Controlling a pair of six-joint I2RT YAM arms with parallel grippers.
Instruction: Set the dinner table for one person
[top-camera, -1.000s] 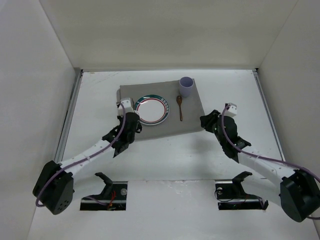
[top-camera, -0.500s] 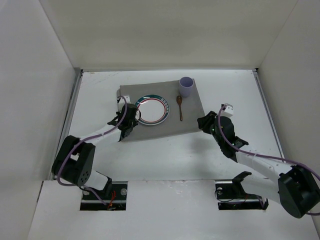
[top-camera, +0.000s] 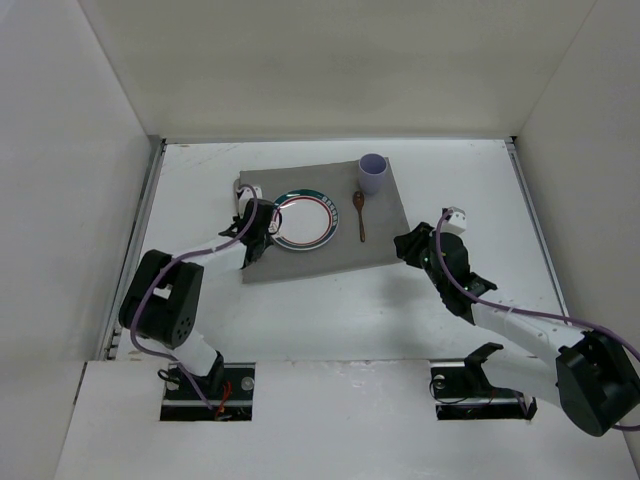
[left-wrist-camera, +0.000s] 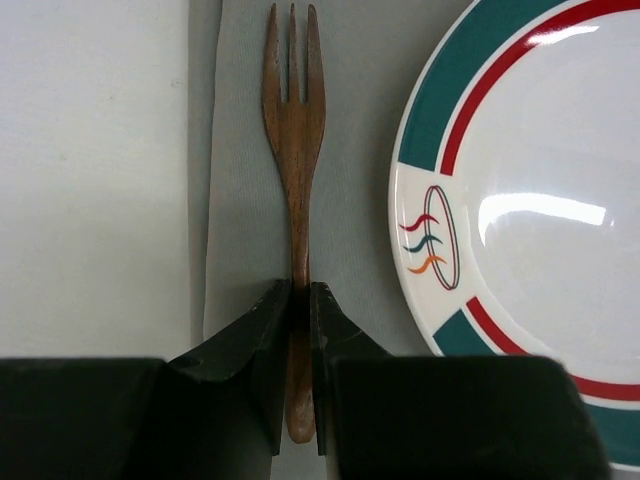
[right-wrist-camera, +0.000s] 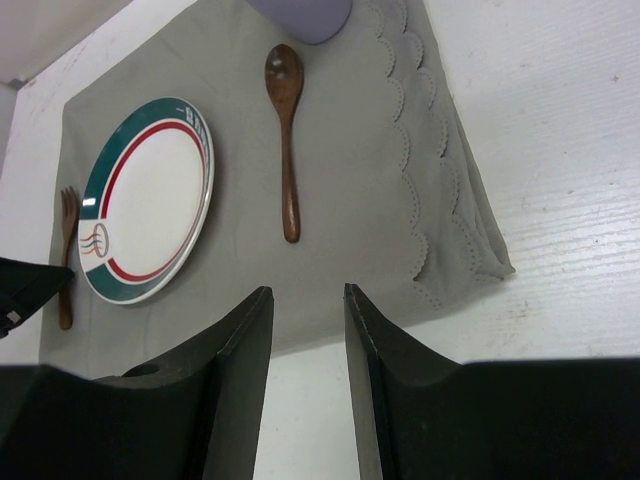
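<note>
The fork's handle comes free next, once my left gripper goes down the last bit to the mat's strip (left-wrist-camera: 240, 200) beside the plate and spreads; the fork is already lined up straight over it.
The white dinner table (top-camera: 330, 310) carries a grey cloth mat (top-camera: 330, 255). On the mat are a white plate (top-camera: 302, 219) with green and red rings, a wooden spoon (top-camera: 360, 215) to its right and a purple cup (top-camera: 373, 175) at the far right corner. My left gripper (left-wrist-camera: 301, 290) is shut on the handle of a wooden fork (left-wrist-camera: 294, 130). The fork lies along the mat's left strip (left-wrist-camera: 240, 200), beside the plate (left-wrist-camera: 540, 210), tines pointing away. My right gripper (right-wrist-camera: 307, 295) is open and empty, over the mat's near edge, below the spoon (right-wrist-camera: 287, 150).
White walls enclose the table on three sides. Bare tabletop (right-wrist-camera: 560, 150) lies right of the mat's scalloped edge. The left arm (top-camera: 200, 262) stretches from the near left towards the mat. Two gripper stands (top-camera: 480, 385) sit at the near edge.
My left gripper has moved up and left with the fork, from the mat's near-left corner to beside the plate's left rim. The right gripper shifted slightly left.
</note>
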